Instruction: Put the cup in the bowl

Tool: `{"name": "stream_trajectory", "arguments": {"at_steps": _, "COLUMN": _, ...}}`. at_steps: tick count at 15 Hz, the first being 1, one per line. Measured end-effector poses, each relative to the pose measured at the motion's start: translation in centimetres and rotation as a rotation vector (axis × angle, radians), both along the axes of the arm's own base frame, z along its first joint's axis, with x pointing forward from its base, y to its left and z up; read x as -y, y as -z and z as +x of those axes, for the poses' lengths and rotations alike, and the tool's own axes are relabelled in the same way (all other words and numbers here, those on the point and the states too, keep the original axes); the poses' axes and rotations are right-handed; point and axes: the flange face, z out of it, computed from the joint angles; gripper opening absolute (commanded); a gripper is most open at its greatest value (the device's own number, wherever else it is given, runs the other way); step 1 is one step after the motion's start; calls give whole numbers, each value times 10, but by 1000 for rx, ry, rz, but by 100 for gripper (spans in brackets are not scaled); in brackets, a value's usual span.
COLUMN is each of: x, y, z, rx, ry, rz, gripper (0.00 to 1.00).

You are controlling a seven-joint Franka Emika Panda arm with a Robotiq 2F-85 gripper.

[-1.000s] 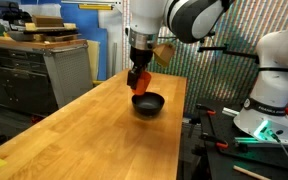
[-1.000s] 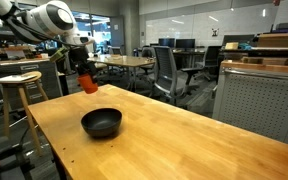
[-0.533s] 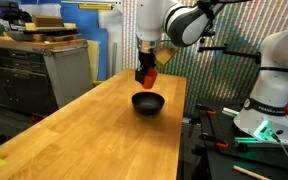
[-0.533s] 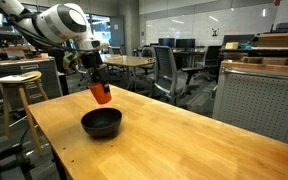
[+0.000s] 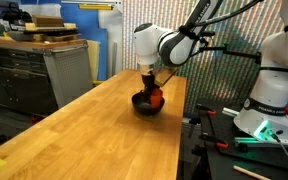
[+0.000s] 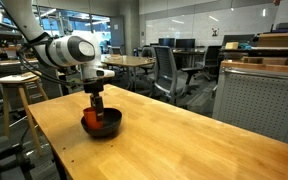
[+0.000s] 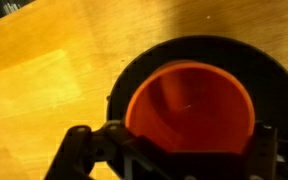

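Observation:
The cup [image 5: 156, 97] eases down into the black bowl's inside directly below next, and my gripper opens its fingers to release it, as the bowl's rim rings it.
The black bowl [image 5: 144, 104] sits on the wooden table in both exterior views [image 6: 108, 127]. The orange-red cup [image 5: 156, 97] is down inside the bowl, also seen in an exterior view [image 6: 92, 118]. In the wrist view the cup's open mouth [image 7: 189, 105] fills the middle, ringed by the bowl's black rim [image 7: 134, 65]. My gripper [image 5: 152, 88] reaches down into the bowl [image 6: 95, 103] and is shut on the cup; its fingers [image 7: 179, 148] frame the cup's lower edge.
The long wooden table [image 5: 84, 130] runs toward the camera, with its edge close to the bowl on one side. A white robot base [image 5: 274, 70] stands beside the table. A stool [image 6: 19, 85] and office chairs [image 6: 169, 70] stand beyond it.
My gripper has moved over the bowl and come down with the cup, which was held above the bowl before and now sits inside it.

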Motion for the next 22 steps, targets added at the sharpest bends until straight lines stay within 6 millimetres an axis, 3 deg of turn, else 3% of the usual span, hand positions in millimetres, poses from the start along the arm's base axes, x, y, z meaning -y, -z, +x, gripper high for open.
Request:
{"name": "stream_trajectory", "arguments": {"at_steps": 2, "x": -2, "y": 13, "z": 3, "rx": -16, "ry": 0, "rz": 25, "gripper": 54}}
{"name": "stream_trajectory", "arguments": {"at_steps": 3, "x": -3, "y": 18, "z": 6, "rx": -17, "ry": -4, "rz": 32, "gripper": 95}}
{"name": "stream_trajectory", "arguments": {"at_steps": 6, "x": -7, "y": 23, "z": 15, "rx": -16, "ry": -21, "rz": 48, "gripper": 100}}
{"name": "stream_trajectory", "arguments": {"at_steps": 10, "x": -21, "y": 9, "z": 24, "rx": 7, "ry": -76, "rz": 63, "gripper": 100}}
{"name": "stream_trajectory", "arguments": {"at_steps": 13, "x": -35, "y": -28, "z": 28, "rx": 67, "ry": -130, "rz": 69, "gripper": 100}}
{"name": "stream_trajectory", "arguments": {"at_steps": 17, "x": -48, "y": -100, "z": 26, "rx": 174, "ry": -178, "rz": 68, "gripper": 100}}
{"name": "stream_trajectory", "arguments": {"at_steps": 22, "x": -63, "y": -168, "z": 4, "rx": 235, "ry": -263, "rz": 62, "gripper": 100}}
